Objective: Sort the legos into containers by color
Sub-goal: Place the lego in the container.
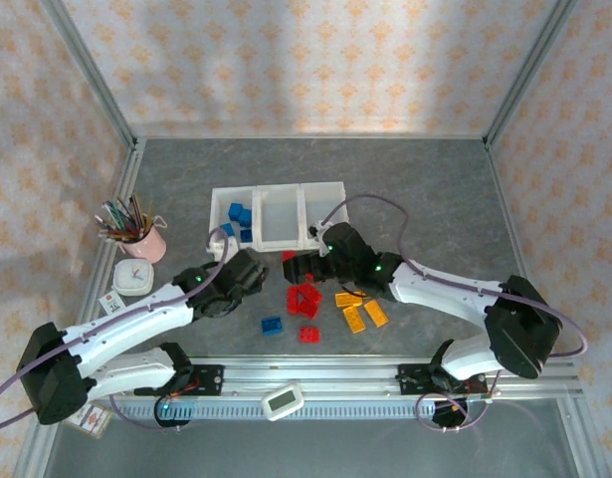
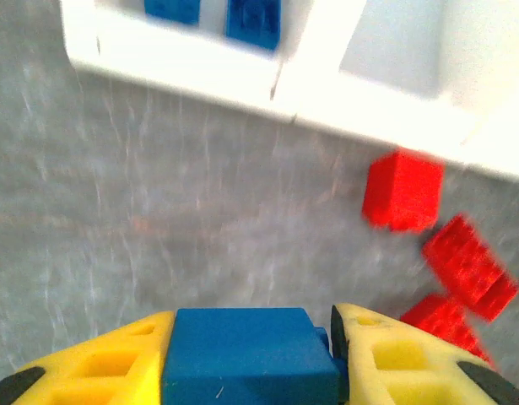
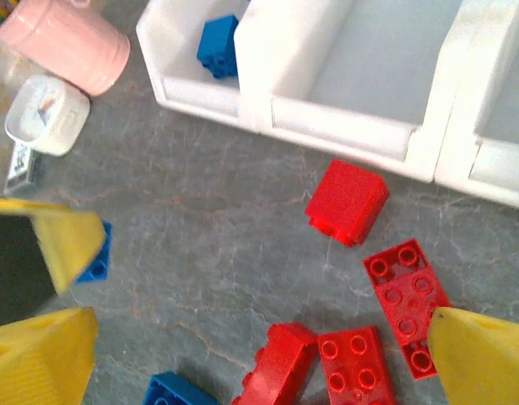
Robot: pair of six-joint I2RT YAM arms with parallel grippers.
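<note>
The bin by the pink cup already has blue legos in it, so the robot will move its left gripper outward over that bin and let go of the blue lego inside.
A blue lego is clamped between the yellow fingers of my left gripper, which is shut on it just in front of the containers. The left bin holds blue legos; the middle bin looks bare. My right gripper stands open above a cluster of red legos, with a red cube closer to the bins. Yellow-orange legos lie right of the red ones. Another blue lego rests on the table near the front.
A pink cup of pencils and a small white timer stand left of the bins. A metal rail runs along the near edge. The two grippers hang close together over the table's middle.
</note>
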